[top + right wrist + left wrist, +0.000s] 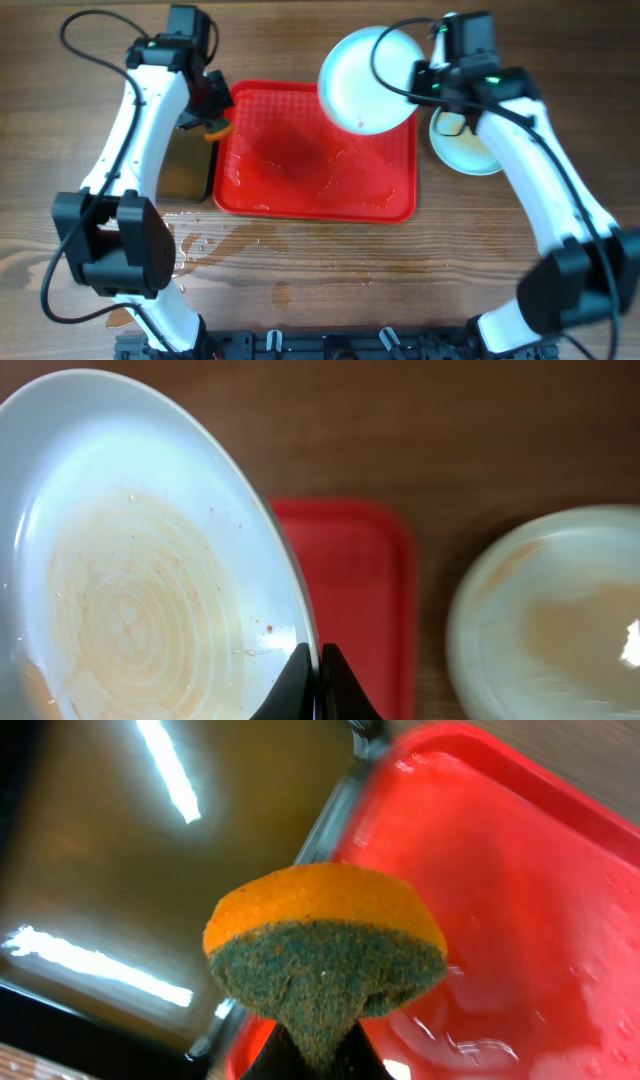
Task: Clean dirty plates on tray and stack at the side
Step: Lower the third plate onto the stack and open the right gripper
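The plate is up off the red tray's bottom. My left gripper will therefore move the sponge (216,128) away from the red tray's left edge next, over the black tray (186,172) and down toward its water.
My right gripper (420,80) (318,660) is shut on the rim of a pale plate (368,80) (140,560), held tilted over the far right corner of the red tray (300,190) (350,570). Faint brown ring smears cover its inside. Another pale plate (470,145) (550,620) lies on the table right of the tray. My left gripper (213,125) (312,1055) is shut on an orange and green sponge (325,960) (216,128), which hangs over the tray's left rim (340,810), next to the black tray.
A black tray of brownish water (185,165) (150,870) lies left of the red tray. The red tray's floor is wet, and water puddles (215,245) spread on the wood in front of it.
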{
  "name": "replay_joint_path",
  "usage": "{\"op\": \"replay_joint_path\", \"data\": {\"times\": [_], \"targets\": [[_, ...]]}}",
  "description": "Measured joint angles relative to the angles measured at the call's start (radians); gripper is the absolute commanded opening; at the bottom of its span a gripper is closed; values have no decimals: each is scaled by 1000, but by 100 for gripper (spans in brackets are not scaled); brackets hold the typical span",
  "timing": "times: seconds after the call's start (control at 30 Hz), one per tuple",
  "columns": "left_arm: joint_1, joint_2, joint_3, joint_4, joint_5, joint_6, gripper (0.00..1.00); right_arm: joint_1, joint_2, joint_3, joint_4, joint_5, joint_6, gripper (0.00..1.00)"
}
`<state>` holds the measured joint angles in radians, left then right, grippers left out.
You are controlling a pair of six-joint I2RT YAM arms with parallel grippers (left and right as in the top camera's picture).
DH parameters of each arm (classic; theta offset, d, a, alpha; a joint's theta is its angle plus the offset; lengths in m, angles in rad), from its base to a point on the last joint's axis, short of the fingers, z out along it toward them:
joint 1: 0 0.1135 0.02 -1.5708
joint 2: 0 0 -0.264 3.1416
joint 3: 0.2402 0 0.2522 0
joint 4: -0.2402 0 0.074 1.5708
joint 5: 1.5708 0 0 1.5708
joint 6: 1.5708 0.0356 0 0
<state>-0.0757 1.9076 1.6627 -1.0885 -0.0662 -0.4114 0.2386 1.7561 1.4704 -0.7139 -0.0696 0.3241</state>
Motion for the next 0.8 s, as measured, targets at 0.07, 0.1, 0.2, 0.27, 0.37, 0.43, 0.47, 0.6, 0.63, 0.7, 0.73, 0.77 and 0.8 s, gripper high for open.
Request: {"op": "replay_joint_path", "data": {"times": [0.07, 0.1, 0.2, 0.27, 0.37, 0.43, 0.47, 0.6, 0.63, 0.7, 0.73, 0.77, 0.8], "targets": [[43, 0, -46, 40, -8, 0, 4, 23, 81, 0, 1, -77, 16, 5], [65, 0, -72, 61, -13, -1, 4, 36, 122, 0, 2, -111, 20, 4], [126, 1, -156, 117, -19, -13, 4, 74, 222, -1, 13, -182, 40, 4], [150, 2, -187, 124, -19, -17, 4, 84, 243, -4, 24, -211, 50, 4], [162, 6, -192, 132, -19, -20, 4, 73, 243, -4, 35, -235, 57, 4], [162, 6, -192, 148, -19, -20, 4, 37, 241, -4, 5, -246, 58, 4], [162, 6, -192, 157, -19, -20, 4, 9, 236, -4, -21, -249, 58, 4], [167, 6, -192, 196, -38, -21, 4, -188, 200, -4, -121, -236, 57, 4], [171, 6, -192, 204, -42, -20, 4, -248, 190, -4, -151, -227, 55, 4], [193, 6, -197, 230, -45, -21, 4, -385, 180, -4, -189, -210, 42, 4], [203, 6, -201, 239, -47, -21, 4, -420, 179, -4, -199, -200, 39, 4], [215, 6, -211, 252, -50, -21, 4, -467, 179, -4, -219, -183, 37, 4], [227, 6, -223, 258, -51, -21, 4, -502, 179, -4, -233, -165, 36, 4]]}}
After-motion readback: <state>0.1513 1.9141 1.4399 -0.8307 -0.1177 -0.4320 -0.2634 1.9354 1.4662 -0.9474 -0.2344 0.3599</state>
